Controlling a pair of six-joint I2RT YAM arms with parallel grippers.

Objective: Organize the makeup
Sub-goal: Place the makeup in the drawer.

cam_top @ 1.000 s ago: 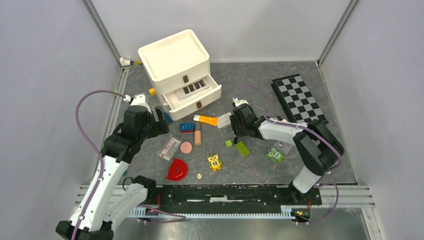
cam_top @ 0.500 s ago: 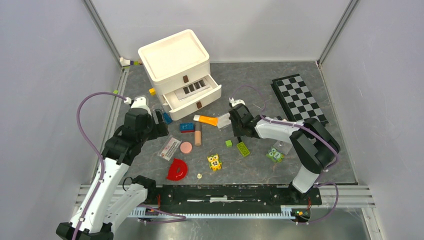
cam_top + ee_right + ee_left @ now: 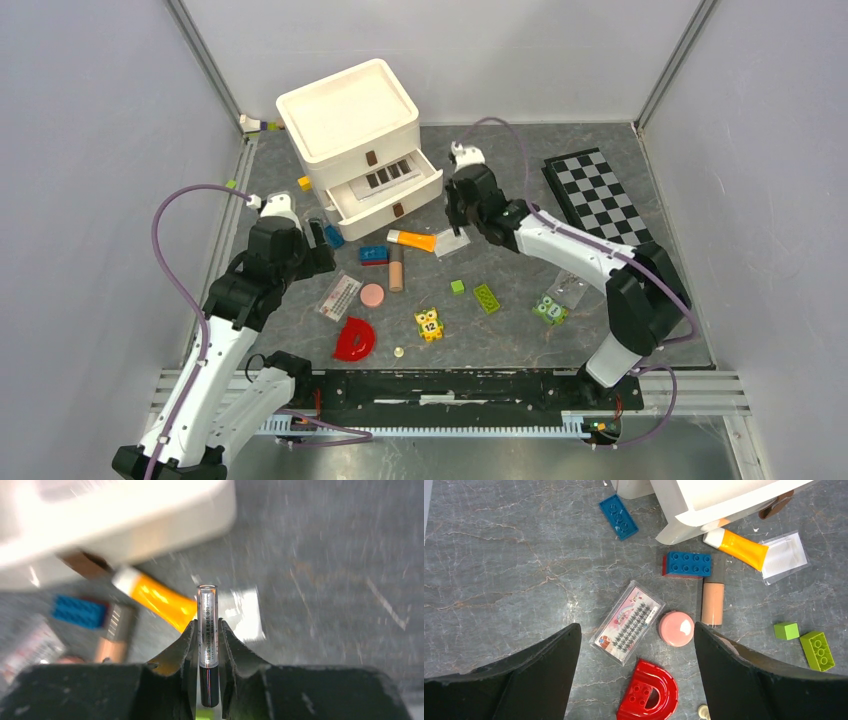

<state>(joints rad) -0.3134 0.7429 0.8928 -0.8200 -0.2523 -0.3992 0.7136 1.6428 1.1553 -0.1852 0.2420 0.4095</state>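
My right gripper moves outward and to the left in the top view next, over the open drawer (image 3: pixel 385 185), and releases the clear tube with the black end. A free part of the drawer's bottom shows there.
My right gripper (image 3: pixel 462 207) is shut on the clear tube with the black end (image 3: pixel 208 645) and holds it above the table, by the open drawer (image 3: pixel 385 185) of the white drawer unit (image 3: pixel 350 115). Below it lie the orange tube with white cap (image 3: pixel 412 240) and a flat clear packet (image 3: pixel 450 241). My left gripper (image 3: pixel 318 246) is open and empty, hovering over the lash packet (image 3: pixel 628 621) and the round pink disc (image 3: pixel 676 628). The beige stick (image 3: pixel 713 600) lies beside the disc.
A checkerboard (image 3: pixel 597 197) lies at the back right. Toy bricks are scattered about: blue (image 3: pixel 374 254), green (image 3: pixel 486 297), two owl blocks (image 3: pixel 429 323), and a red half-ring (image 3: pixel 354 338). Another clear packet (image 3: pixel 570 290) lies at the right.
My right gripper has lifted and moved outward and left, from near the green bricks toward the open drawer, with the clear tube in it. The left arm has barely moved.
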